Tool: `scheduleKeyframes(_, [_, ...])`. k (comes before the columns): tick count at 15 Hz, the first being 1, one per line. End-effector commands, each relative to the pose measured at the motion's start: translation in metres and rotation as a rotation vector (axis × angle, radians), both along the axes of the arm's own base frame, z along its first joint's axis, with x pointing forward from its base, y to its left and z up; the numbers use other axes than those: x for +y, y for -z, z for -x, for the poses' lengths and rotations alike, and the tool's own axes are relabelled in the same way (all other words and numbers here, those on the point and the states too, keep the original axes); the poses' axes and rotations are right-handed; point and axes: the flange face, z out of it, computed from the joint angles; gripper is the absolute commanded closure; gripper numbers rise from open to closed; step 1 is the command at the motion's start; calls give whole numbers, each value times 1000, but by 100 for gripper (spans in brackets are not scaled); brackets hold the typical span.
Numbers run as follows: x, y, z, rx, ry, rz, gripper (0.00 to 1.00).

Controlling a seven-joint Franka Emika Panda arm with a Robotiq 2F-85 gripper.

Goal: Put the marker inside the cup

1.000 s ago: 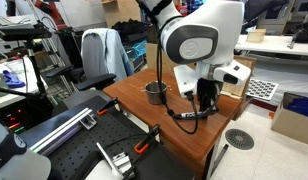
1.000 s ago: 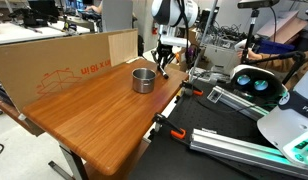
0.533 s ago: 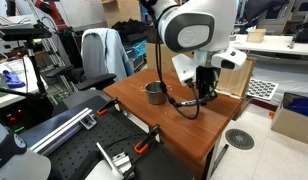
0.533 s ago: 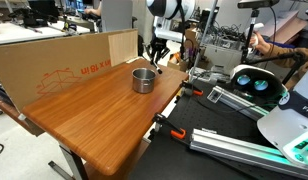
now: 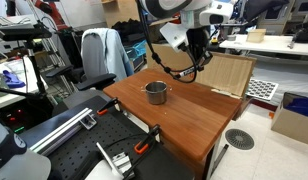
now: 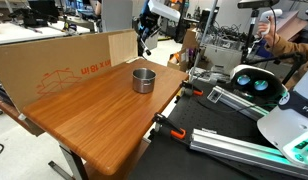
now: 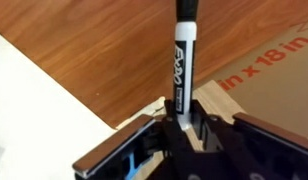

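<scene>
The cup stands upright, well below my gripper, so I need to move the marker in my gripper across and down into the cup's opening (image 5: 154,86) next, to release it there.
In the wrist view my gripper (image 7: 184,120) is shut on the marker (image 7: 184,55), a slim white stick with a black cap and label that points straight out from between the fingers. Its red end does not show. Wood table and cardboard lie beneath it. In both exterior views the gripper (image 5: 199,55) (image 6: 146,40) hangs high above the table's far side, near the cardboard. The cup (image 5: 155,92) (image 6: 143,79), a short silvery metal cylinder with a dark inside, stands upright on the table, well below the gripper and apart from it.
The wooden table (image 5: 194,115) (image 6: 94,115) carries only the cup. A large cardboard box (image 6: 64,60) stands along one edge, and a cardboard sheet (image 5: 229,72) leans at the far side. Clamps and silver rails lie beside the table.
The arm has risen well above the table with the marker in its grip and has moved away from the tabletop toward the cardboard. The cup has not moved.
</scene>
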Motion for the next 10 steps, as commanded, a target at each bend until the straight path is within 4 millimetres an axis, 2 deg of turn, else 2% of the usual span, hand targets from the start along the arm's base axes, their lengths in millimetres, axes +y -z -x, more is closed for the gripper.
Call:
scheduleKeyframes(1, [25,-14,16,-97,-66,78,95])
scheduleKeyframes(6, [79,6,39,-189,-186,153,95])
scheduleKeyframes(10, [114,18,56,-221,-239,152,95])
